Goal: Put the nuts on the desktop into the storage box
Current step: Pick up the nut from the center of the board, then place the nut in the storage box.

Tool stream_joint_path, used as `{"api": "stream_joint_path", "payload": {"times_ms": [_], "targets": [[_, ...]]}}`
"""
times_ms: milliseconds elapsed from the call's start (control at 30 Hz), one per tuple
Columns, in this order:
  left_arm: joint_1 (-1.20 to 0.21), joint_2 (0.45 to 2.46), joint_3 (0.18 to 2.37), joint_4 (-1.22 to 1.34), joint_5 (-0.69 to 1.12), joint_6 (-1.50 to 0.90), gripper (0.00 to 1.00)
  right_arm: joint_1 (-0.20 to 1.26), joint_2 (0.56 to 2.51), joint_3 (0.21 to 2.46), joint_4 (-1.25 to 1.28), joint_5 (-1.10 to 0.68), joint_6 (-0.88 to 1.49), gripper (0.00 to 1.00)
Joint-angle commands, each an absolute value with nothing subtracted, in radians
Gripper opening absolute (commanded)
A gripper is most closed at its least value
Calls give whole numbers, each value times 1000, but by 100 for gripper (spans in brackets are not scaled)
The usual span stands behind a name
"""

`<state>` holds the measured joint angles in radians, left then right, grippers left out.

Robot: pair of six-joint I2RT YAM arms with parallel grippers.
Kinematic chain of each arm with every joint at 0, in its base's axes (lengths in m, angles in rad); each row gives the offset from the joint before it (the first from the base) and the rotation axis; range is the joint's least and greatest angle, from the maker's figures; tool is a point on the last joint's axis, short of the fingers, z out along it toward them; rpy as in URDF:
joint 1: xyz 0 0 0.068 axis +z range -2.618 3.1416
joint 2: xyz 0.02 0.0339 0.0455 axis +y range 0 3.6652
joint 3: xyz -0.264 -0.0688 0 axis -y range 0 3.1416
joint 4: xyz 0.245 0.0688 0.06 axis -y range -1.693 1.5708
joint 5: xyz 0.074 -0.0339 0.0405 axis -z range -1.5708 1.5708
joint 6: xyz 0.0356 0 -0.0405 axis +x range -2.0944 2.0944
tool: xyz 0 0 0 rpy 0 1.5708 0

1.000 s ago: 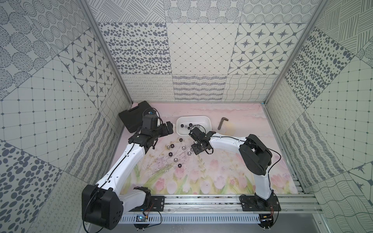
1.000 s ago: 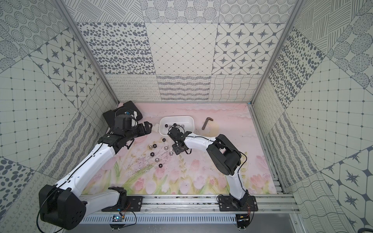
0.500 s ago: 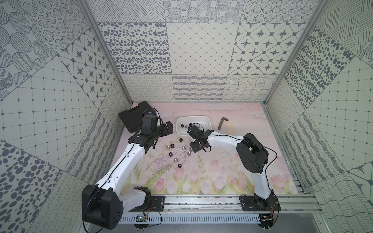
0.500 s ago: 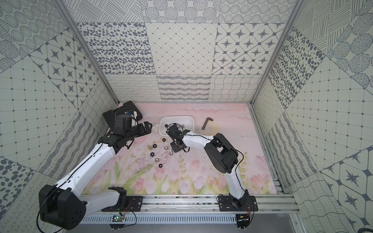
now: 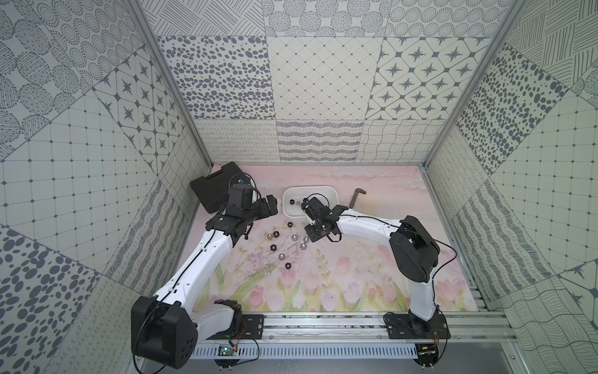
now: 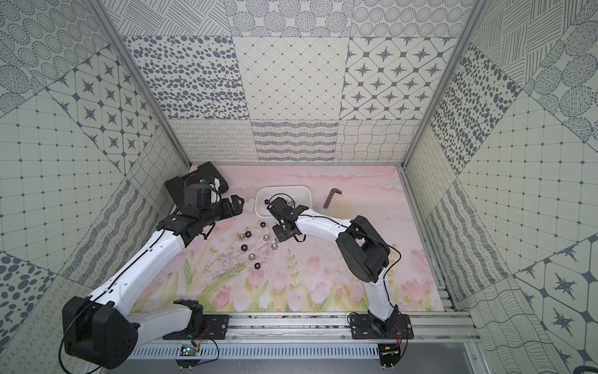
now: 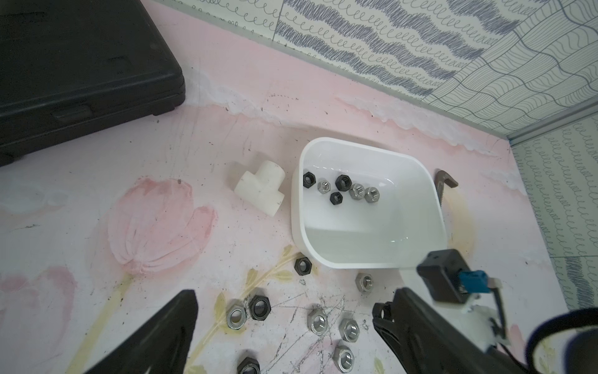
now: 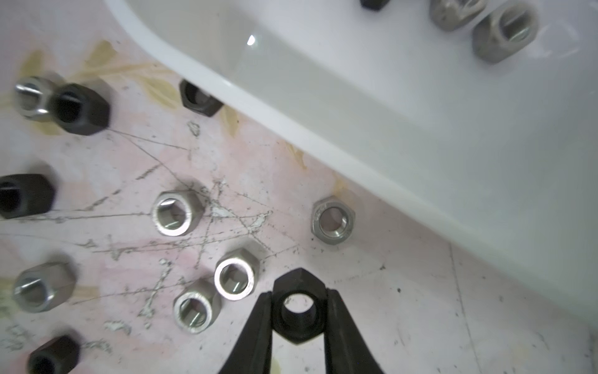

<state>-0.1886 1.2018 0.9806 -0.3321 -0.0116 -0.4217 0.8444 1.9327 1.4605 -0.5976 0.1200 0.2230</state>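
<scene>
My right gripper rises next over the storage box's bare bottom beside its silver nuts, outward beyond its near side, then lowers and releases the black nut.
My right gripper (image 8: 298,295) is shut on a black nut (image 8: 299,327), held low over the desktop (image 5: 356,259) just in front of the storage box (image 8: 291,129). In both top views this gripper (image 5: 314,238) (image 6: 281,235) stands at the right edge of a scatter of nuts. Several black and silver nuts (image 5: 273,248) (image 7: 318,320) lie loose on the desktop. Several more nuts (image 7: 343,183) lie inside the white storage box (image 5: 330,194) (image 7: 296,207). My left gripper (image 7: 284,307) (image 5: 270,207) hangs open and empty above the loose nuts, left of the box.
A black plastic case (image 5: 212,187) (image 7: 81,64) lies at the back left. Against the box's left side rests a white T-shaped fitting (image 7: 259,186). A dark hex key (image 5: 356,197) lies right of the box. Patterned walls enclose the desktop.
The right gripper has closed from half open onto the black nut and shifted slightly left. The left arm has not moved.
</scene>
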Motion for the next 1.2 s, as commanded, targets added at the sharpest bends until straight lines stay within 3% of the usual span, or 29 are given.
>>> {"api": "stream_joint_path", "payload": {"times_ms": [0,433,1167], "targets": [[-190,1200,986,-317,-16,-408,99,817,1840,1525,-570,119,191,15],[-192,1173,988,-332,-24,-405,99,631,2099,1853,-641,100,135,13],[-193,1164,988,-344,-20,-405,99,588,2409,2065,-640,249,101,16]]}}
